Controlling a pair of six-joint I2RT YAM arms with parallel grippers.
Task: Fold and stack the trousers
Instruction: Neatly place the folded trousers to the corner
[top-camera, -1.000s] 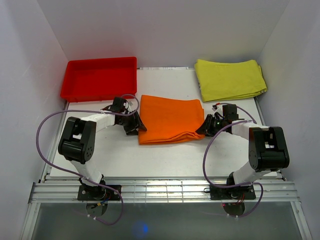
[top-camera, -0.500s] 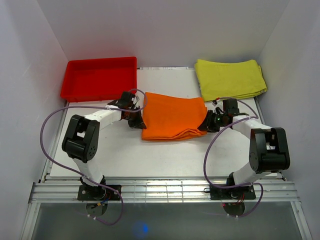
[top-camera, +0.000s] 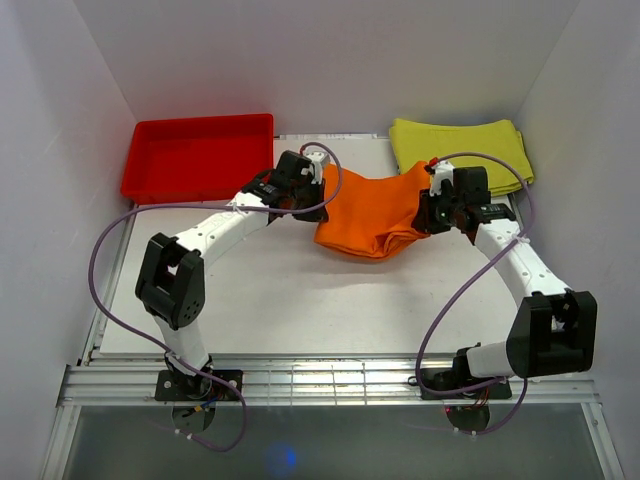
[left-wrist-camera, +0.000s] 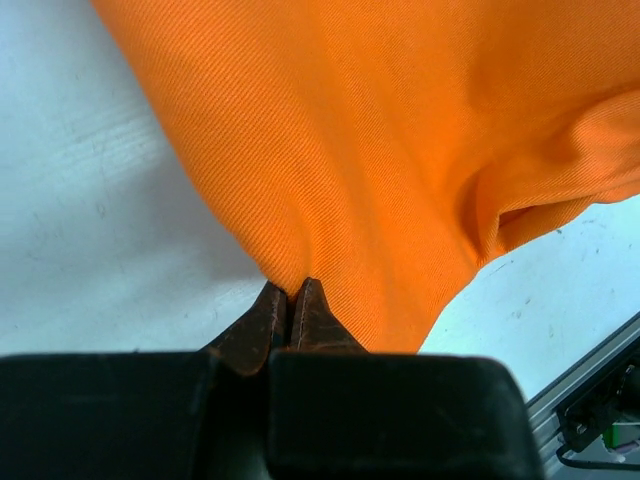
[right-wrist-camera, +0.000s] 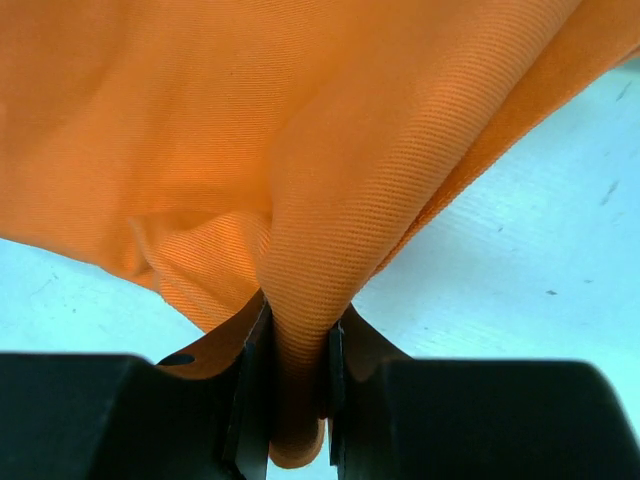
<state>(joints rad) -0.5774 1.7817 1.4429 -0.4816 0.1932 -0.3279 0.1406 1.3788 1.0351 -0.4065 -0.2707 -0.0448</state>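
Note:
My left gripper will lift across, lower at the yellow-green cloth's tray-side edge, to its right in the top view, and release.
The folded orange trousers hang off the table, sagging in the middle between both grippers. My left gripper is shut on their left edge; in the left wrist view its tips pinch a thin bit of the trousers. At the right edge my right gripper is shut on them. In the right wrist view a thick fold of the trousers is squeezed between that gripper, and some cloth pokes out below the pads.
A red tray sits at the back left, close to my left gripper. A folded yellow-green cloth lies at the back right, just behind my right gripper. White walls enclose the white table.
My left gripper has shut on the trousers' left edge. Both arms have reached toward the back of the table and raised the trousers, which now sag between them instead of lying flat.

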